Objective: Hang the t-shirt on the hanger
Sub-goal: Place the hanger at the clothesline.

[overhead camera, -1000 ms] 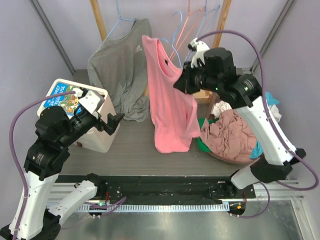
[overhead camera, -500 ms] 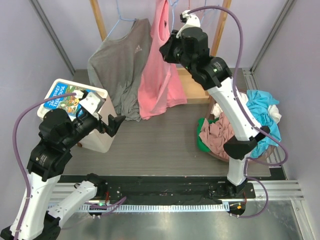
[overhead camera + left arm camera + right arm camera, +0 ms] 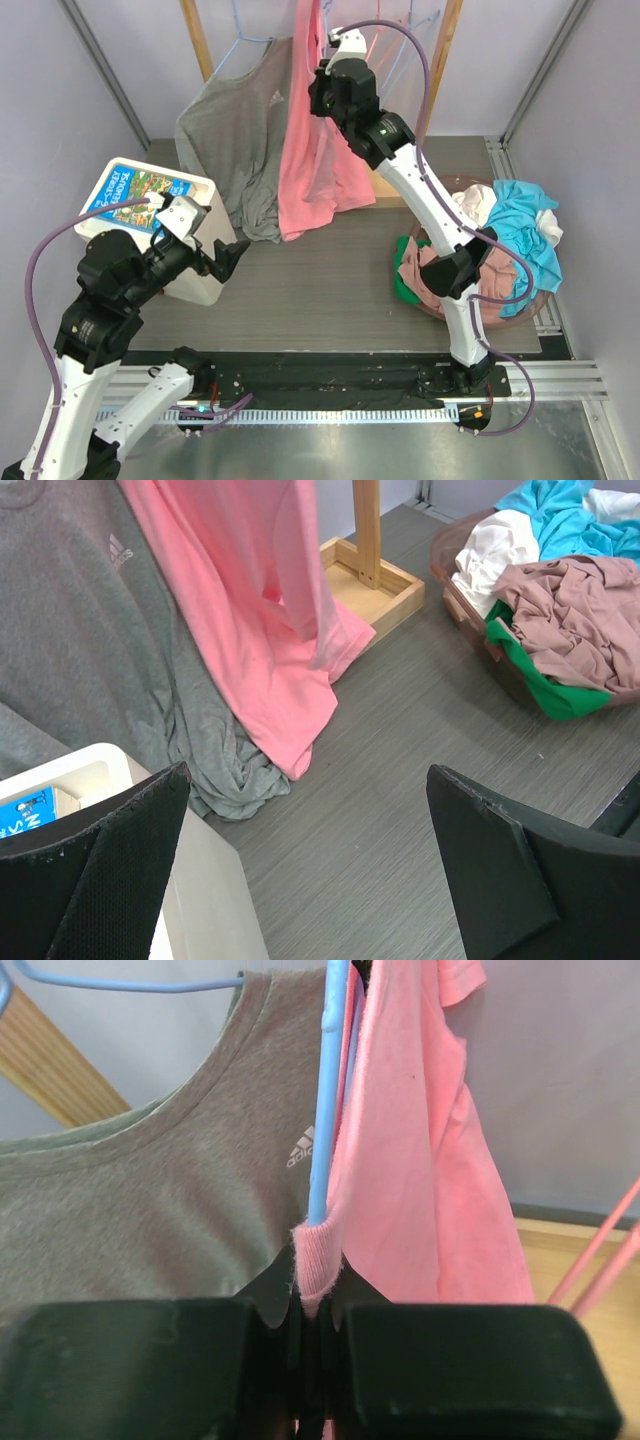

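Observation:
The right gripper moves the t-shirt's ribbed collar (image 3: 315, 1265) down a little next and opens to release it, since the light-blue hanger's bar already runs inside the neck.
The salmon-pink t-shirt (image 3: 320, 160) hangs from high at the back, its hem reaching the table; it also shows in the left wrist view (image 3: 260, 630) and the right wrist view (image 3: 430, 1160). My right gripper (image 3: 325, 85) is shut on the t-shirt's ribbed collar (image 3: 315, 1265) together with a bar of the light-blue hanger (image 3: 328, 1090), held up near the rail. My left gripper (image 3: 222, 256) is open and empty, high over the table left of the t-shirt, beside a white box.
A grey long-sleeved top (image 3: 235, 130) hangs on another blue hanger left of the t-shirt. A wooden rack post and base (image 3: 368, 570) stand behind. A basket of clothes (image 3: 480, 255) sits at the right. A white box (image 3: 150, 200) sits at the left. Pink hangers (image 3: 600, 1255) hang nearby.
My right gripper has moved back and left with the t-shirt, to the rail. The t-shirt's hem swung from mid-table toward the back. My left arm shifted slightly.

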`<state>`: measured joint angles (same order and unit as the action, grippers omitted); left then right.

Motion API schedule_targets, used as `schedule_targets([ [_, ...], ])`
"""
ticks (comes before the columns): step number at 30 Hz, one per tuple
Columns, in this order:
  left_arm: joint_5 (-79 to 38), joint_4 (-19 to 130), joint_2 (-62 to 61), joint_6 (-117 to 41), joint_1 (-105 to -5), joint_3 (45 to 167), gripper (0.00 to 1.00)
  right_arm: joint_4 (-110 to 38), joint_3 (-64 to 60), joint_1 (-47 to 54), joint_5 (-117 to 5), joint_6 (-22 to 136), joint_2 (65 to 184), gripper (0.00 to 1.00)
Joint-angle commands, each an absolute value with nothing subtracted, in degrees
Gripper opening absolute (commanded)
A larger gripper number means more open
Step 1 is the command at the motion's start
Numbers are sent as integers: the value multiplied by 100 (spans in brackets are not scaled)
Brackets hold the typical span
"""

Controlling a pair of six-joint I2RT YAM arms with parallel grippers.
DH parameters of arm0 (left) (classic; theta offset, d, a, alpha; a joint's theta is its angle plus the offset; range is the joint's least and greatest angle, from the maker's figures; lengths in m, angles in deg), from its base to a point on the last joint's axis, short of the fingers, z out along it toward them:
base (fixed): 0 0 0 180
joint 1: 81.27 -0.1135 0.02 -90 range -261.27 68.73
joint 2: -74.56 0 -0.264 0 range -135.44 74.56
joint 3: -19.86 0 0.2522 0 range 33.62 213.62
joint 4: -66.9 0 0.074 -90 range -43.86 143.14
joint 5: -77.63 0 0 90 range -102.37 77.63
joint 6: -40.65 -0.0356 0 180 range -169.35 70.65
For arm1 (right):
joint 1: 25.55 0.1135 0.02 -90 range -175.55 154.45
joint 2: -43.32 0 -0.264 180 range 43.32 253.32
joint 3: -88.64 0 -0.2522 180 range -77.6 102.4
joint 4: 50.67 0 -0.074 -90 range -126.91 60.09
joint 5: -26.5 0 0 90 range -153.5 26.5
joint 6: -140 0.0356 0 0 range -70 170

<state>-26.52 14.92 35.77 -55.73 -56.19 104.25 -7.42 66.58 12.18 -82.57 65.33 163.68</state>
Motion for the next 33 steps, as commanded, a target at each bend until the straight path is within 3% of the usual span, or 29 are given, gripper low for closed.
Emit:
schedule_targets([
  [1, -2731, 1728, 3694, -5568, -5648, 10315, 100, -1661, 7155, 1075, -8057, 6248, 16531, 1],
  [22, -2739, 1623, 3905, -5603, -5648, 10121, 100, 281, 7094, 1145, -8179, 5483, 16848, 1],
  [25, -2748, 1605, 3914, -5603, -5648, 10112, 100, 387, 7076, 1154, -8030, 5448, 16778, 18],
  [28, -2731, 1587, 3905, -5603, -5640, 10120, 100, 264, 7085, 1171, -7959, 5448, 16629, 45],
  [29, -2722, 1579, 3905, -5603, -5648, 10129, 100, 220, 7076, 1180, -7898, 5439, 16515, 61],
  [33, -2704, 1526, 3878, -5603, -5648, 10191, 100, -52, 7015, 1259, -7889, 5342, 16251, 73],
])
